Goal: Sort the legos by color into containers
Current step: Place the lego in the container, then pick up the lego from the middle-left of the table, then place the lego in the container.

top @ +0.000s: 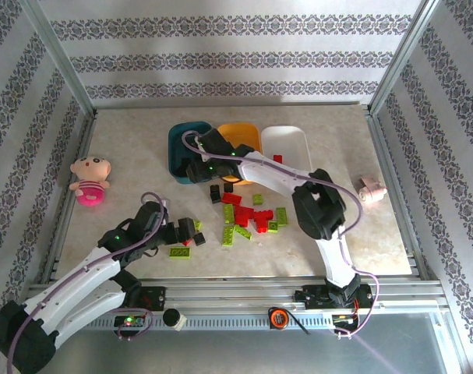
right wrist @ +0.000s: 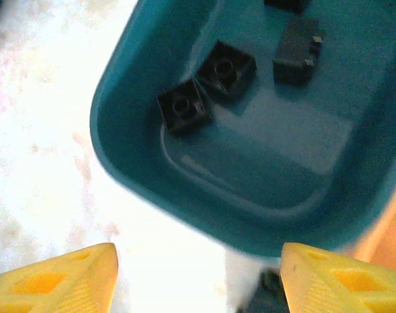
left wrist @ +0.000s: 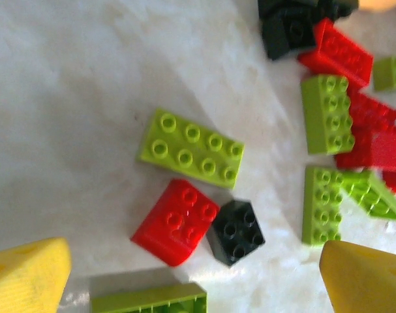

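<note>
Next, my open left gripper comes back toward my base and down around the nearest lime green brick [top: 180, 252], since it lies clear of the red and black ones.
The legos are a loose pile [top: 248, 214] of black, lime green and red bricks in the middle of the table. Behind it stand the teal tub [top: 176, 148], the orange-yellow tub [top: 240, 132] and the white tub [top: 291, 139]. My left gripper [left wrist: 194, 280] is open, low over a red brick [left wrist: 175, 222] and a black brick [left wrist: 235, 231] that touch each other, with a lime green brick [left wrist: 192, 149] just beyond. My right gripper [right wrist: 198, 283] is open and holds nothing, at the near rim of the teal tub [right wrist: 204, 215], where several black bricks [right wrist: 183, 106] lie.
A pink plush doll [top: 90, 181] lies at the left and a small pink object [top: 371, 188] at the right edge. A red brick [top: 277, 159] rests in the white tub. Another lime green brick [left wrist: 149, 298] sits between my left fingers, and a dark brick [right wrist: 266, 293] lies outside the teal tub.
</note>
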You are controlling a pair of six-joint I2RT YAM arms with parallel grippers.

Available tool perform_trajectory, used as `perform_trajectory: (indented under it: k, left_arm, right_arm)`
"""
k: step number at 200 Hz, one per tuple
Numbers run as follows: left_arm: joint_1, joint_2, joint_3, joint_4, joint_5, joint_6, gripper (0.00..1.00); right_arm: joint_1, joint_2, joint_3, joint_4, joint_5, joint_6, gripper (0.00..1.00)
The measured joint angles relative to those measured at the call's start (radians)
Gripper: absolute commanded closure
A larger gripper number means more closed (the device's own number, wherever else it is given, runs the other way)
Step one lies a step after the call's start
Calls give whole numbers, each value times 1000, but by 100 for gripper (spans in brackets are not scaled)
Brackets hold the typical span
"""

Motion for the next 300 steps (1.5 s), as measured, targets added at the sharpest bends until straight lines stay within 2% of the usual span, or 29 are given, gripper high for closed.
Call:
perform_trajectory:
  k: [51, 82, 107, 125, 169, 200, 231, 262, 300]
  left_arm:
    - [-202, 122, -1, -101, -114, -73, 2]
    - [-235, 248, 13, -124, -131, -86, 6]
    - [-235, 303, 14, -124, -126, -85, 8]
    - [-235, 330, 19, -119, -124, -82, 14]
    - [-235, 393, 43, -132, -146, -63, 35]
    - [-235, 368, 47, -129, -137, -53, 46]
    - [-233, 286, 112, -128, -129, -35, 48]
    - [-149, 313, 257, -71, -114, 34, 49]
    - [-16, 591, 494, 100, -53, 127, 49]
  right_arm:
    - [-1, -219, -294, 129, 0, 27, 30]
    - [-14, -306, -412, 166, 0, 35, 30]
    - [-27, -369, -467, 178, 2, 35, 29]
    - [-34, -406, -485, 188, 5, 35, 29]
    - [-39, -460, -518, 211, 12, 35, 29]
    - [-45, -489, -553, 211, 27, 38, 29]
    - [-66, -568, -621, 211, 42, 47, 29]
    - [-86, -668, -707, 213, 77, 64, 29]
    - [-99, -774, -818, 207, 115, 89, 29]
